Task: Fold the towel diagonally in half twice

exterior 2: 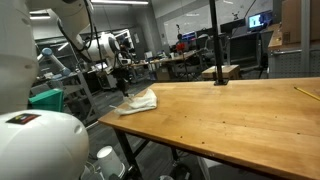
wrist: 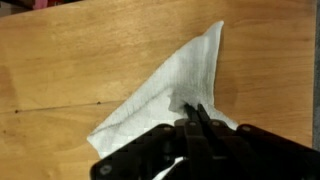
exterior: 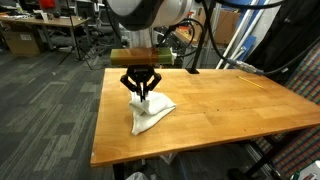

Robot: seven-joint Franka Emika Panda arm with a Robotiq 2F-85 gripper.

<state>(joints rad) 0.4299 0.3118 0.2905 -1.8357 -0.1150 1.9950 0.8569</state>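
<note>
Next, my gripper carries the fold across to the towel's long edge (exterior: 154,118) (wrist: 158,87), flat on the left in the wrist view, and releases it.
A white towel (exterior: 150,113) lies on the wooden table (exterior: 220,105), folded into a rough triangle. It also shows in an exterior view (exterior 2: 138,101) near the table's end and in the wrist view (wrist: 170,85). My gripper (exterior: 141,92) stands right over the towel's upper part, its fingers shut together and pinching a raised fold of the cloth. In the wrist view the fingertips (wrist: 198,112) are closed on the towel, with cloth around them. The gripper also shows small in an exterior view (exterior 2: 124,84).
A yellow pencil-like stick (exterior: 246,78) lies at the table's far side, also seen in an exterior view (exterior 2: 305,93). A black stand (exterior 2: 213,45) rises behind the table. Office desks and chairs fill the background.
</note>
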